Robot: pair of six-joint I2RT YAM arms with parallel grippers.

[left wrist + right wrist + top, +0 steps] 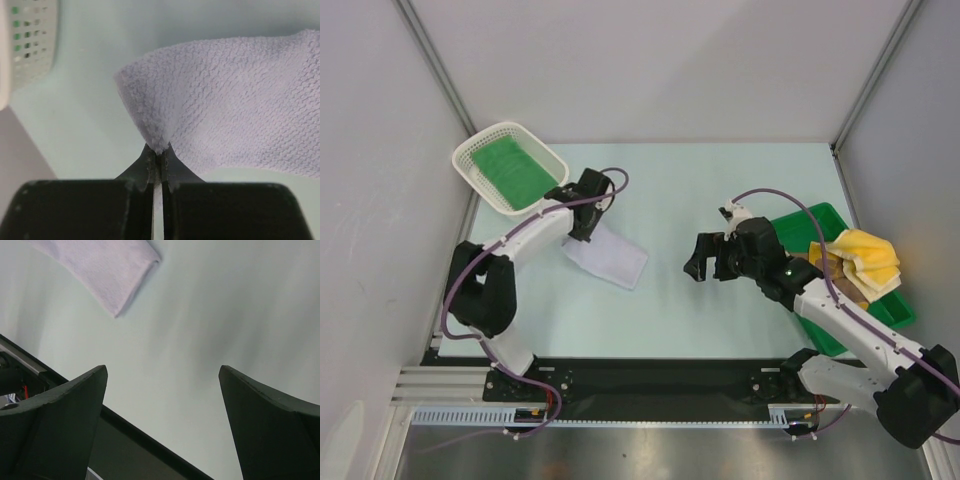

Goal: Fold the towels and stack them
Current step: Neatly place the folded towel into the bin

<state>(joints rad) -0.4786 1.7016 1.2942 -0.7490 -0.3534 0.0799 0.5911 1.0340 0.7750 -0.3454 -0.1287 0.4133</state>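
My left gripper should next lift outward, to the left in the top view, to clear the basket's rim, then go down onto the green towel (510, 170) and let go.
A white towel (610, 258) lies folded on the table left of centre, and my left gripper (582, 224) is shut on the middle of its short left edge. In the left wrist view the pinched edge of this white towel (225, 115) rises into the closed tips of my left gripper (160, 151). My right gripper (708, 262) hovers open over bare table right of centre, holding nothing; its wrist view shows the right gripper (162, 372) spread wide with the white towel (105, 267) at upper left. A green towel (510, 170) lies in the white basket (480, 150). Yellow-cream (868, 257) and tan-brown (835, 268) towels sit in the green tray (820, 215).
The white mesh basket stands at the far left corner of the table. The green tray sits at the right edge under the right arm. Grey walls enclose three sides, and a black rail (650, 380) runs along the near edge.
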